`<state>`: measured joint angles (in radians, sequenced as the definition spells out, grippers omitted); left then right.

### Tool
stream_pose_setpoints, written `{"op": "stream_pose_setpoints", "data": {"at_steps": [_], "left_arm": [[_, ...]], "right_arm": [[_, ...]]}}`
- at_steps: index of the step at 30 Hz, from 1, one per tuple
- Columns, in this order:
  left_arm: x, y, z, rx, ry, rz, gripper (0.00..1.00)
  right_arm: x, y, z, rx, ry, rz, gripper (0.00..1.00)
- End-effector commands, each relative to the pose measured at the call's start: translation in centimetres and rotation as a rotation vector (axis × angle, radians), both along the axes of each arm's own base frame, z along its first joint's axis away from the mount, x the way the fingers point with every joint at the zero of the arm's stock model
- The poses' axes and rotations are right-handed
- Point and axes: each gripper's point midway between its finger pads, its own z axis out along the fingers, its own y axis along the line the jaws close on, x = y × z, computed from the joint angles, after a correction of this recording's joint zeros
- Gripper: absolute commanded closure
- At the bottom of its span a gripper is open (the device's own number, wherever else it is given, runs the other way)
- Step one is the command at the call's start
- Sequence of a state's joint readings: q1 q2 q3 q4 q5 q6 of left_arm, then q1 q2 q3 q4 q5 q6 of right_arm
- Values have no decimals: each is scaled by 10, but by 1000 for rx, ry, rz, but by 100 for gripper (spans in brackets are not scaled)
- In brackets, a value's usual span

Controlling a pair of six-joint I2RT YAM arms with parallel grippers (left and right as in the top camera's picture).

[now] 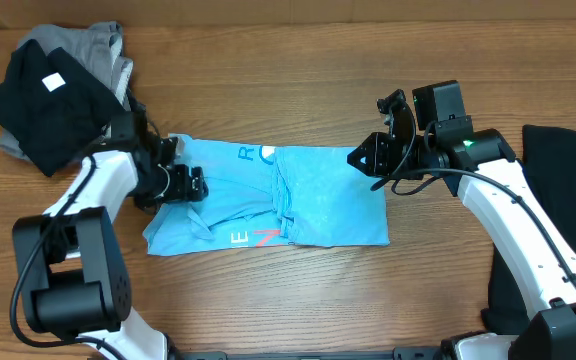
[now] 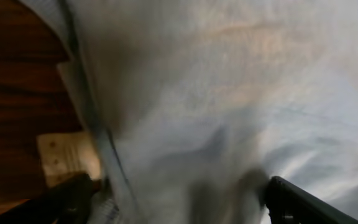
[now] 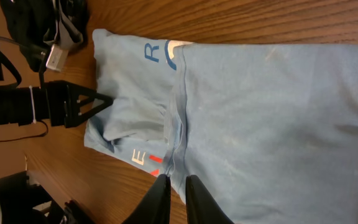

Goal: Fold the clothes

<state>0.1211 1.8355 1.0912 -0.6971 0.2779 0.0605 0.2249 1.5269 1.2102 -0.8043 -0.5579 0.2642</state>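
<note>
My left gripper moves slightly outward and to the right over the left part of the T-shirt next and closes on the cloth there. That side of the T-shirt still lies rumpled and unfolded.
The light blue T-shirt [image 1: 318, 200] lies flat mid-table, its right side folded over the middle, with white and red letters [image 1: 253, 238] showing at its front edge. My left gripper [image 1: 196, 186] sits low on the shirt's left part. In the left wrist view its fingers [image 2: 291, 199] stand far apart, open, with blurred pale cloth [image 2: 229, 93] filling the frame. My right gripper [image 1: 356, 158] hovers over the shirt's far right corner. Its jaws [image 3: 174, 178] are all but together with nothing between them, above the fold line of the shirt [image 3: 260, 112].
A pile of black [image 1: 43, 95] and grey [image 1: 103, 45] T-shirts lies at the far left corner. Another black garment [image 1: 568, 190] lies at the right edge under the right arm. Bare wood [image 1: 268, 70] lies behind the shirt and in front of it.
</note>
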Motion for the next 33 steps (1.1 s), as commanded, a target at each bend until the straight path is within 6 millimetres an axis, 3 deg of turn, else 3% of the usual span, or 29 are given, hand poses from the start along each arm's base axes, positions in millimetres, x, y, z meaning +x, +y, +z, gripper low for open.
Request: {"op": "stream_pose_setpoints", "data": {"at_steps": [1, 5, 10, 14, 18, 21, 22, 26, 32, 33], "left_arm": [[-10, 6, -31, 53, 64, 0, 8], [-4, -2, -47, 2, 65, 5, 15], [2, -26, -57, -150, 49, -11, 32], [3, -38, -54, -226, 40, -32, 58], [-6, -39, -54, -226, 68, -56, 71], [-15, -35, -53, -209, 110, -59, 95], [-16, -33, -51, -208, 117, -52, 96], [-11, -18, -29, -200, 130, -15, 96], [5, 22, 44, -150, 70, 68, 96], [7, 26, 54, -144, 51, 75, 92]], "right_arm": [[3, -1, 12, -11, -42, 2, 87], [2, -3, 10, -26, -35, -6, 87], [2, -3, 10, -25, -33, -9, 87], [2, -3, 10, -25, -28, -11, 87], [1, -4, 9, -26, -22, -11, 87], [0, -4, 9, -27, -20, -10, 87], [0, -4, 9, -27, -20, -10, 87], [-1, -4, 8, -28, -16, -10, 87], [-2, -4, 8, -29, -11, -10, 87], [-2, -4, 8, -30, -12, -9, 87]]}}
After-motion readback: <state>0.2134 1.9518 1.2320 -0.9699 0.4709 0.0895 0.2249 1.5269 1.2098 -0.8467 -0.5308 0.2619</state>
